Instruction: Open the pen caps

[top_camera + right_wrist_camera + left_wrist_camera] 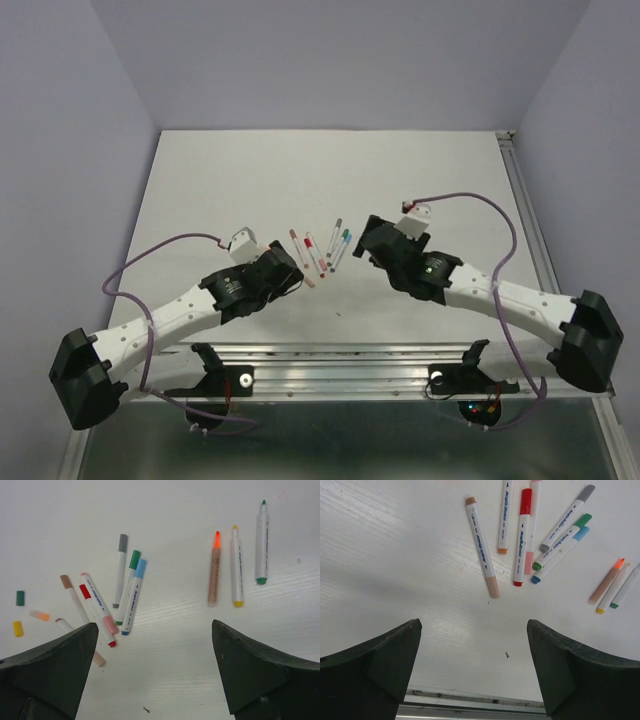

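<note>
The brown-ended pen is below and outward of my left gripper, which should next lower open fingers outward around its white body (481, 542), with bare table on either side.
Several pens (320, 252) lie in a loose cluster on the white table between my two grippers. In the right wrist view, three uncapped pens lie side by side: one with an orange tip (214, 570), one yellow (236, 566), one green (261, 542). Three loose pen caps, green (20, 598), pale orange (39, 615) and yellow (18, 628), lie at the far left. Capped grey (120, 570), green (131, 582), blue (135, 595) and red (522, 535) pens lie grouped. My left gripper (474, 625) and right gripper (155, 627) are both open and empty, hovering short of the pens.
A metal rail (340, 355) runs along the table's near edge behind the arm bases. Another rail (530, 215) borders the right side. A tiny dark speck (506, 654) lies on the table between the left fingers.
</note>
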`<state>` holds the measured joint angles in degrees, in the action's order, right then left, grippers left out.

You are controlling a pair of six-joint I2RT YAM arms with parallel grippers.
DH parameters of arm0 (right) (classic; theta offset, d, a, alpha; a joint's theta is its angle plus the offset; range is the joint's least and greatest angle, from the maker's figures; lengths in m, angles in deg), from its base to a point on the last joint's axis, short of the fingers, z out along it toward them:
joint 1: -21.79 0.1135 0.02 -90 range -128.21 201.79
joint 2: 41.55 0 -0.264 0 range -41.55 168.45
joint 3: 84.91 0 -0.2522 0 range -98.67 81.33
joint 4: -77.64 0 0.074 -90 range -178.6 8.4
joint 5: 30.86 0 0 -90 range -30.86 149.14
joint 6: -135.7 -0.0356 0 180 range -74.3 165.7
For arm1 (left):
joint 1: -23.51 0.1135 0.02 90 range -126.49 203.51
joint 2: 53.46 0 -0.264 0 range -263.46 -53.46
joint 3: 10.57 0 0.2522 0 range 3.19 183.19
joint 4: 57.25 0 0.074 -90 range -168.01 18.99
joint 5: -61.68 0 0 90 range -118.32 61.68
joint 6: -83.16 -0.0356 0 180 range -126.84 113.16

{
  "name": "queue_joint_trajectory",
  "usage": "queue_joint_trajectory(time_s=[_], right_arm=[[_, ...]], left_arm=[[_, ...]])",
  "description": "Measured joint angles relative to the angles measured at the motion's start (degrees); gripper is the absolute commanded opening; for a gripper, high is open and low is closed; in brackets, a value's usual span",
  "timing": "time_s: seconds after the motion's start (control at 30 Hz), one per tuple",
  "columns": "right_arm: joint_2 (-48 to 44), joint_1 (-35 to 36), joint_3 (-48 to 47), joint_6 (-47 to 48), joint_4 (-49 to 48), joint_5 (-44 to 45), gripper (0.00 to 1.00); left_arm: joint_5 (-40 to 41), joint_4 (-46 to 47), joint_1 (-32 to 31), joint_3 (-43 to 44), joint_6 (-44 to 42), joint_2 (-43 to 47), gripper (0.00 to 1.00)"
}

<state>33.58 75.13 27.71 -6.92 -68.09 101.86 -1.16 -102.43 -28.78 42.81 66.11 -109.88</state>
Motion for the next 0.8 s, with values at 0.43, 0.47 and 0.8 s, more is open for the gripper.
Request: queue_joint_trajectory(time_s=[0.43, 0.47, 0.8], right_arm=[[-31.15, 0.00, 15.82, -7.13, 3.23, 4.44, 1.00], [-31.41, 0.00, 15.89, -7.28, 3.56, 4.55, 1.00], [-31.56, 0.00, 15.91, -8.81, 7.21, 6.05, 1.00]], left_arm=[[-3.58, 2.71, 10.45, 9.86, -4.68, -20.44, 0.87], [-3.61, 2.71, 10.80, 10.99, -5.03, -22.36, 0.86], [-3.54, 0.98, 12.28, 16.83, -6.16, -32.74, 0.83]])
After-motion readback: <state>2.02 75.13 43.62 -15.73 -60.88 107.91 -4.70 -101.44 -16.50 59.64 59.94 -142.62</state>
